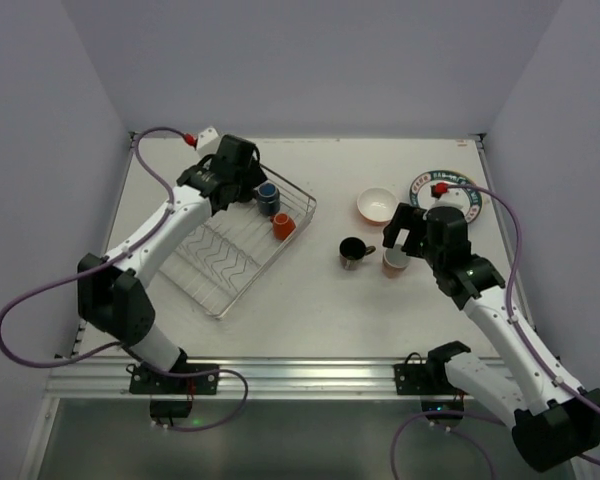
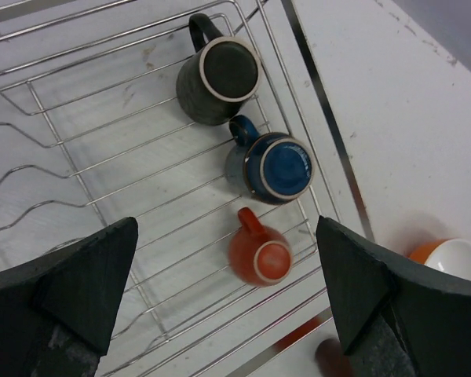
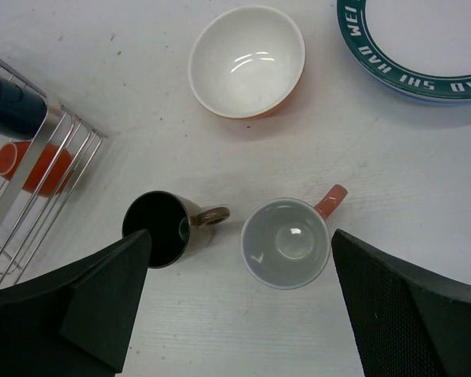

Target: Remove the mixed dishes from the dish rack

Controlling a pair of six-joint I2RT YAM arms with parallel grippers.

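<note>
I will next move my left gripper away from my base, turn it square to the rack's rails and lower it around the black mug's body [image 2: 218, 82].
The silver wire dish rack [image 1: 216, 262] lies left of centre. Three mugs stand upside down in its far right corner: black [image 2: 218, 78], blue [image 2: 275, 165] and orange [image 2: 259, 253]. My left gripper [image 1: 246, 188] hangs open above them; in the left wrist view [image 2: 228, 290] the orange mug lies between its fingers, well below. On the table stand a dark brown mug [image 3: 161, 228] and a pink mug [image 3: 286, 239], both upright. My right gripper [image 3: 239, 302] is open and empty above the pink mug [image 1: 393, 263]. The orange bowl [image 1: 377, 205] and the pattern-rimmed plate [image 1: 445, 190] sit further back.
The rack's wavy dividers [image 2: 31, 188] hold no plates. The rack's corner [image 3: 31, 196] shows at the left of the right wrist view, with the orange mug [image 3: 35, 166] behind its wires. Walls close in the table on three sides.
</note>
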